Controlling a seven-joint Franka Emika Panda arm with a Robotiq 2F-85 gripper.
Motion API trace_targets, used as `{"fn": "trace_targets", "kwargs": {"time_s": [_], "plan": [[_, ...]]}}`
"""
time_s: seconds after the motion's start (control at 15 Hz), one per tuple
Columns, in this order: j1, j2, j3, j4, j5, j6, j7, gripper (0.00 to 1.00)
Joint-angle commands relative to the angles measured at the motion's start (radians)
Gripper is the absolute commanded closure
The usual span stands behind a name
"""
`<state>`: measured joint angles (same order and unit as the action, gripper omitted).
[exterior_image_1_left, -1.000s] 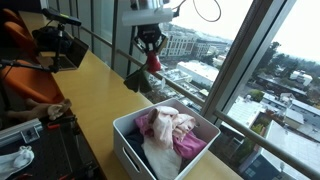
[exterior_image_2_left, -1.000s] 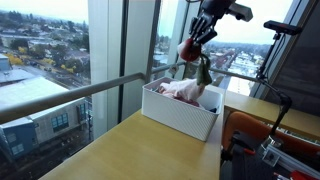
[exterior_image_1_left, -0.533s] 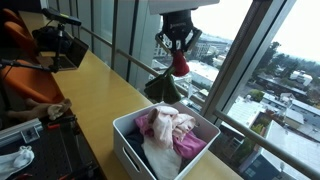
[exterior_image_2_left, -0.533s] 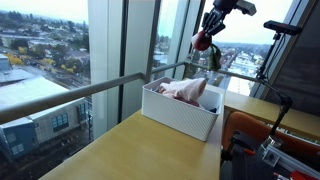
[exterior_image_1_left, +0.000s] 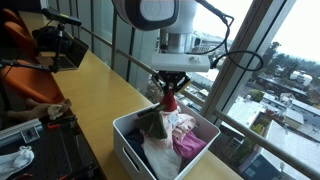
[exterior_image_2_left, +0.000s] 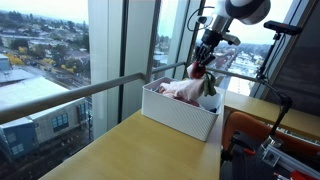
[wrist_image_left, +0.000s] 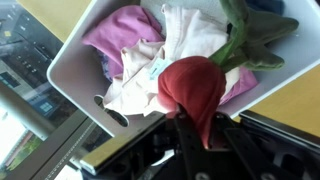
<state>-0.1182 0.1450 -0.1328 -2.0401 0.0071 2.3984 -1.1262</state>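
Observation:
The red flower will go down toward the cream clothing (wrist_image_left: 185, 35) next with my gripper, and then my gripper will open.
My gripper (exterior_image_1_left: 170, 92) is shut on a red cloth thing (exterior_image_1_left: 170, 103) with a dark green part (exterior_image_1_left: 152, 120) trailing below it. It hangs just over a white bin (exterior_image_1_left: 125, 140), the green end reaching in among the clothes. In an exterior view the gripper (exterior_image_2_left: 207, 58) holds the red cloth thing (exterior_image_2_left: 198, 70) above the bin (exterior_image_2_left: 180, 112). In the wrist view the red cloth thing (wrist_image_left: 195, 85) is pinched in the gripper (wrist_image_left: 205, 138). Its green part (wrist_image_left: 255, 35) lies over cream clothing (wrist_image_left: 185, 35) and pink clothing (wrist_image_left: 120, 30) in the bin (wrist_image_left: 75, 70).
The bin stands at the end of a long wooden counter (exterior_image_1_left: 90, 85) beside tall windows with a rail (exterior_image_2_left: 100, 88). A person's hands (exterior_image_1_left: 45, 110), an orange chair (exterior_image_1_left: 20, 40) and camera gear (exterior_image_1_left: 55, 40) are along the counter's other side.
The gripper has carried the red and green cloth thing from high over the window rail across and down to the bin; the cloth thing's lower end now reaches the clothes.

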Motion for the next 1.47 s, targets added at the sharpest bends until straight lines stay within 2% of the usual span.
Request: {"fn": "trace_targets", "kwargs": {"time_s": [0.0,0.6,0.67,0.73,1.27,1.4], "plan": [[-0.038,0.085,0.027,0.029,0.044,0.016,-0.049,0.96],[-0.090,0.241,0.061,0.077,0.032,0.009,-0.051,0.96],[-0.093,0.253,0.064,0.084,0.026,-0.001,-0.048,0.61],[-0.094,0.258,0.066,0.087,0.019,-0.006,-0.048,0.60],[-0.083,0.170,0.083,0.103,0.005,-0.044,-0.069,0.02],[-0.077,0.138,0.088,0.114,0.005,-0.061,-0.077,0.00]]}}
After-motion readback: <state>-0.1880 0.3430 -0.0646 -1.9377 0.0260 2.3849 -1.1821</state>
